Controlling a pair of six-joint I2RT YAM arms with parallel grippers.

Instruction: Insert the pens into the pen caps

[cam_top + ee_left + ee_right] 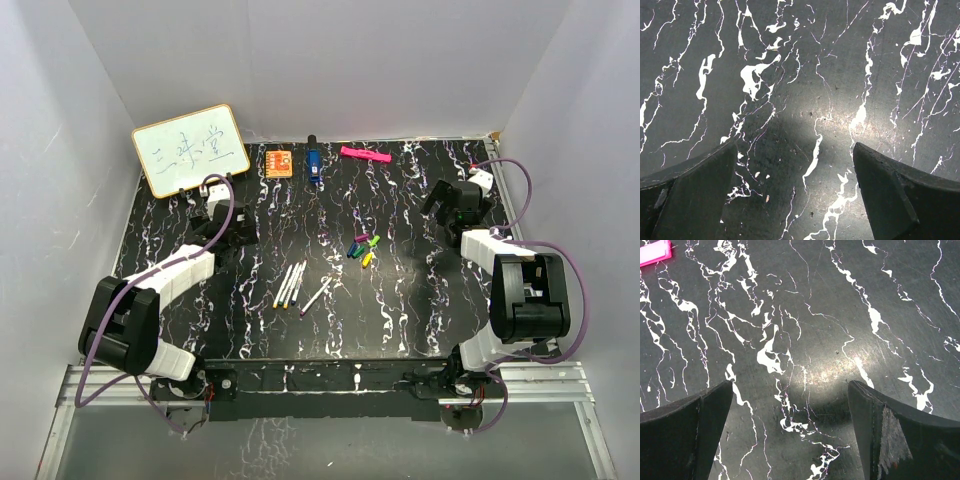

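Observation:
The left gripper will go back, down and to its right in the top view onto the middle of the row's nearest pen, since that pen lies below the gripper, to its right in that view.
Several thin white pens (293, 284) lie side by side near the table's middle, one (316, 296) a little apart to their right. The small coloured pen caps (364, 247) lie in a cluster to the right of the pens. My left gripper (219, 203) is open and empty at the back left, far from the pens; its wrist view (795, 150) shows only bare marble between the fingers. My right gripper (444, 196) is open and empty at the back right, above bare table in its wrist view (790, 387). No pen or cap shows in either wrist view.
A whiteboard (190, 149) leans at the back left. An orange square block (279, 161), a blue block-like object (313, 165) and a thick pink marker (364, 154) lie along the back edge; the pink marker also shows in the right wrist view (654, 252).

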